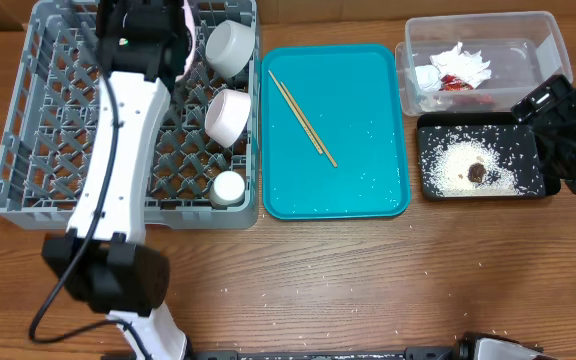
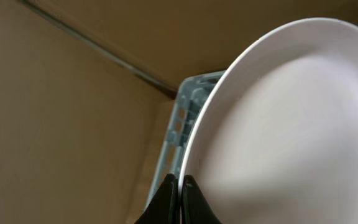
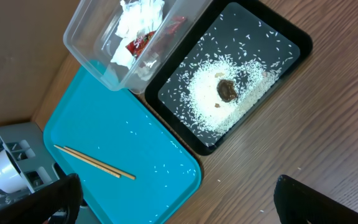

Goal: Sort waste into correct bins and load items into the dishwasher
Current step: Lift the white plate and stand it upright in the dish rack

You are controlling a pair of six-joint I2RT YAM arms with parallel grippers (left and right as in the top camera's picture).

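Observation:
My left gripper moves down toward the rack's open slots [image 1: 198,78] beside the far bowl next and releases the plate's rim, as the plate hangs on edge above the grey dish rack [image 1: 38,110].
My left gripper [image 2: 179,186] is shut on the rim of the pale pink-white plate [image 2: 291,124] and holds it on edge over the far part of the grey dish rack [image 1: 38,110]. Two bowls [image 1: 230,47] [image 1: 227,115] and a small white cup [image 1: 228,188] sit in the rack's right side. The chopsticks [image 1: 301,117] lie on the teal tray [image 1: 368,190]. The clear tub [image 1: 543,40] holds the napkin [image 1: 463,62] and the red-and-white wrapper [image 1: 458,85]. The black tray [image 1: 533,185] holds rice [image 3: 207,99] and a brown lump [image 3: 227,90]. My right gripper [image 1: 566,128] is open and empty above the table beside the black tray.
Loose rice grains are scattered on the teal tray [image 3: 104,124] and on the wooden table [image 1: 368,290] in front of it. The left arm [image 1: 118,170] stretches across the rack from the front edge. A brown wall stands just behind the rack.

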